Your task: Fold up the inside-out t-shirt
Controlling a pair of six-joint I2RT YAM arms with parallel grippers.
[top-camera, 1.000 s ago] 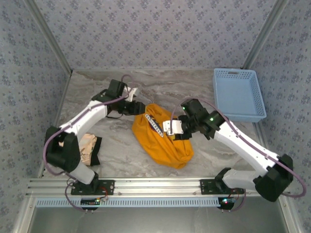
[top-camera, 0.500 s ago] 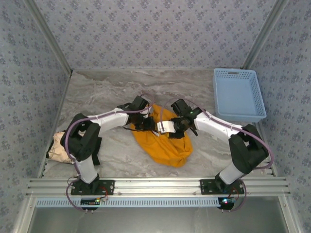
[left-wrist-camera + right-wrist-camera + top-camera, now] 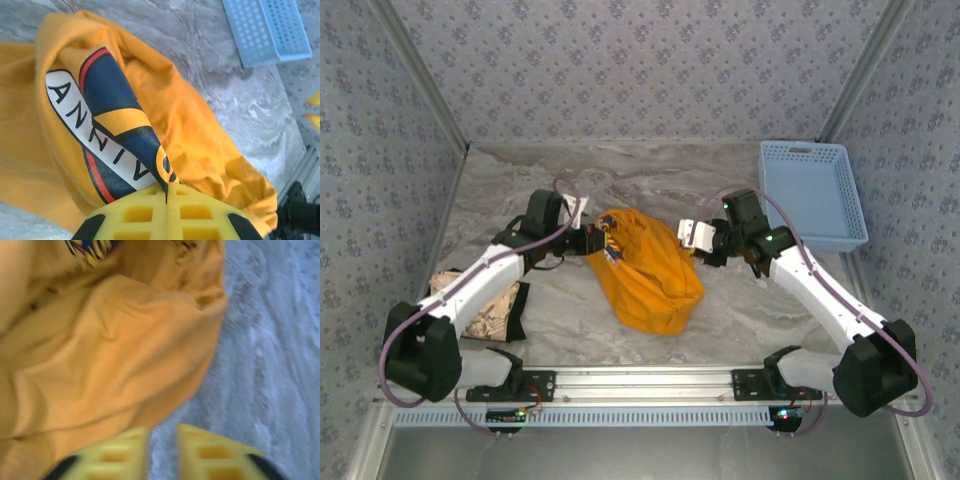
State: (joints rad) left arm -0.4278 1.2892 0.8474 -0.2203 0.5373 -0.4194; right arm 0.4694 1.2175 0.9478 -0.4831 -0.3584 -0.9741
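The robot's left gripper will next draw the pinched fold back and release it on the bare tabletop beside the heap, since that spot lies back of the gripper.
The inside-out t-shirt [image 3: 650, 280] lies bunched in an orange-yellow heap at the table's middle. My left gripper [image 3: 604, 240] is at its upper left edge. In the left wrist view its yellow fingers are shut [image 3: 166, 192] on a fold of the t-shirt [image 3: 200, 130], pinching the tip of the dark printed graphic [image 3: 110, 125] with dark lettering on a white band. My right gripper [image 3: 692, 233] is just off the heap's upper right edge. Its fingers [image 3: 163, 440] stand apart over bare table with nothing between them, and the t-shirt [image 3: 100, 350] is just ahead and to their left.
A blue perforated basket [image 3: 812, 193] stands at the back right, also seen from the left wrist [image 3: 270, 30]. A beige cloth with a black edge [image 3: 485, 305] lies at the left, near the left arm's base. Marbled grey table [image 3: 760, 310] surrounds the shirt.
Both grippers met over the shirt's middle half a second ago. Since then the left one drew back left with fabric in it, and the right one opened and moved right, off the shirt.
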